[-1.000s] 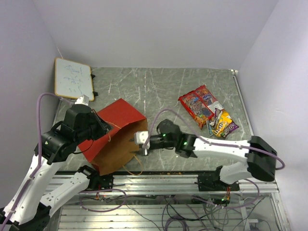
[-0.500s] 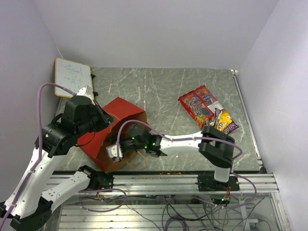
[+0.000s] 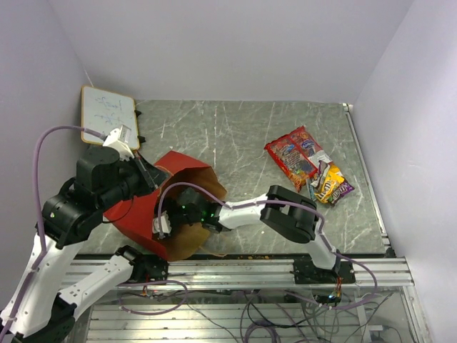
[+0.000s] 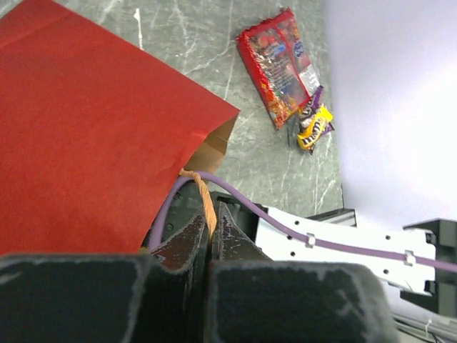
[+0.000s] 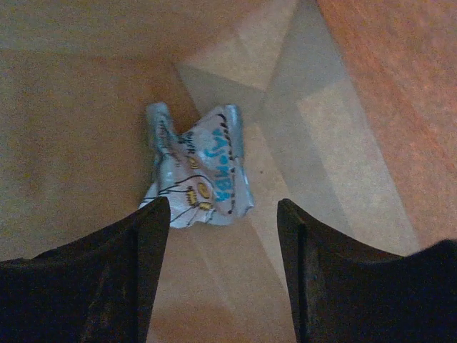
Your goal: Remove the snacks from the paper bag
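Note:
The silvery-blue packet [image 5: 200,168] lies just beyond the robot's open fingers, so the right gripper needs to push deeper into the bag next, until its fingers are on both sides of the packet's near edge.
The paper bag [image 3: 136,214] lies on its side, red outside, brown inside, mouth toward the right; it also shows in the left wrist view [image 4: 86,128]. My left gripper [image 4: 210,220] is shut on the bag's thin orange loop handle [image 4: 202,189] and holds the mouth up [image 3: 153,182]. My right gripper [image 3: 163,225] is deep inside the bag, open [image 5: 223,207]. A crumpled silvery-blue snack packet [image 5: 200,168] lies on the bag's brown floor just ahead of its fingertips, untouched. Red crisp bags [image 3: 291,156] and small yellow and purple candy packs [image 3: 330,186] lie on the table at the right.
A white board [image 3: 108,116] leans at the back left, close to my left arm. The green marbled table [image 3: 235,136] ends in a metal rail at the near edge. The snack pile also shows in the left wrist view [image 4: 282,68].
My right arm has swung left from the bag's mouth deep into the bag. My left arm has lifted the handle, and the bag's mouth has opened wider.

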`<state>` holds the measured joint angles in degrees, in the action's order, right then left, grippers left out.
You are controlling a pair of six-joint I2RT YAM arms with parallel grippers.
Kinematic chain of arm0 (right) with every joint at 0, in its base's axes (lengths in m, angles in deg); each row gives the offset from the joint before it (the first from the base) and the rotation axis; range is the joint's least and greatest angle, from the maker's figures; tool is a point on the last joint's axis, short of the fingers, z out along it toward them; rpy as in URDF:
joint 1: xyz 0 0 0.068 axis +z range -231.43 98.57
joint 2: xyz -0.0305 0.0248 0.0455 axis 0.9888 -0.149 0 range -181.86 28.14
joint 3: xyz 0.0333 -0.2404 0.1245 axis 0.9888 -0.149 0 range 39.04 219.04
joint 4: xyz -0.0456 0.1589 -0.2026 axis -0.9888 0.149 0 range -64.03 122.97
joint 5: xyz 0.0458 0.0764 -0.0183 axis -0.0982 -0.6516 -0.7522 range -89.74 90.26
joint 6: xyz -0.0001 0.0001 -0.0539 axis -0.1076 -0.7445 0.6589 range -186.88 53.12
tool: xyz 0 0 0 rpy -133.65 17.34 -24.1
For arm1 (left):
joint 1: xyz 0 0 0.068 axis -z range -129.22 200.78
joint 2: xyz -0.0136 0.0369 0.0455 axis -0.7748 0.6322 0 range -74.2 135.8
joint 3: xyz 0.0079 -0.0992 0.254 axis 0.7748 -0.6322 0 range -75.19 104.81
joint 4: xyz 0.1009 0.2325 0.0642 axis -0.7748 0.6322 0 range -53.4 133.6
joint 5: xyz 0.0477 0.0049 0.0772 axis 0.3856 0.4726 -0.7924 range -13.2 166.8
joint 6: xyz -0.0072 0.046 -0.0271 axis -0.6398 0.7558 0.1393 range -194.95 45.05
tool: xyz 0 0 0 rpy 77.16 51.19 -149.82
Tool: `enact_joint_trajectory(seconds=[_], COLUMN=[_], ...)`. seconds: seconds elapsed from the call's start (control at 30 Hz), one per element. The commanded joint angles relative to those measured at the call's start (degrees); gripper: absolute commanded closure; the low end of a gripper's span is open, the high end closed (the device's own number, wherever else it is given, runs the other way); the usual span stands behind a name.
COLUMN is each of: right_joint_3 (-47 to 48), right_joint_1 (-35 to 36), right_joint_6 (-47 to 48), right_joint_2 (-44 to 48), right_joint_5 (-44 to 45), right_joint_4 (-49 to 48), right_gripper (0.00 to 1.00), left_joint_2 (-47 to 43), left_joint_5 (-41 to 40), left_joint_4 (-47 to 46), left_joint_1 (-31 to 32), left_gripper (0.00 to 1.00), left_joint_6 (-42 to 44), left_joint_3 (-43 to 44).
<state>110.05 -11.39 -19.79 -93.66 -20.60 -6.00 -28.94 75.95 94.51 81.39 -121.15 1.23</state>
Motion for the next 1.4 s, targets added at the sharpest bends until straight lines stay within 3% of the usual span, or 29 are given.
enact_joint_trajectory(seconds=[0.0, 0.3, 0.6, 0.83, 0.97, 1.13, 1.37], right_joint_3=[3.6, 7.2, 8.7, 12.6, 13.1, 9.4, 3.5], right_joint_1=[-1.0, -1.4, -1.0, -0.7, -0.8, -1.7, -5.0], right_joint_6=[-0.7, -2.3, -4.4, -4.2, -9.7, -13.7, -17.2], right_joint_2=[-2.7, -6.3, -8.5, -12.9, -14.7, -12.7, -7.2], right_joint_5=[-3.3, -13.0, -21.6, -20.4, -12.9, -0.4, 12.5], right_joint_4=[-1.0, 3.9, 7.1, 14.2, 10.3, 3.7, -0.9], right_gripper=[0.38, 0.28, 0.3, 0.41, 0.51, 0.75, 0.93], left_joint_2=[-1.0, -0.1, 5.3, 5.5, 4.6, 3.9, 6.2], left_joint_5=[5.1, 9.1, 7.3, 7.5, 6.8, 6.1, 6.1], left_joint_4=[-3.6, -8.0, -9.1, -10.9, -10.2, -8.8, -8.5], left_joint_1=[0.4, 0.4, 0.4, 0.4, 0.4, 0.4, 0.4], left_gripper=[0.93, 0.93, 0.93, 0.93, 0.93, 0.93, 0.93], left_joint_6=[2.6, 2.5, 1.8, 1.6, 1.2, 1.0, 0.3], left_joint_3=[-0.2, -2.5, 0.7, 0.2, -0.4, -0.6, -0.7])
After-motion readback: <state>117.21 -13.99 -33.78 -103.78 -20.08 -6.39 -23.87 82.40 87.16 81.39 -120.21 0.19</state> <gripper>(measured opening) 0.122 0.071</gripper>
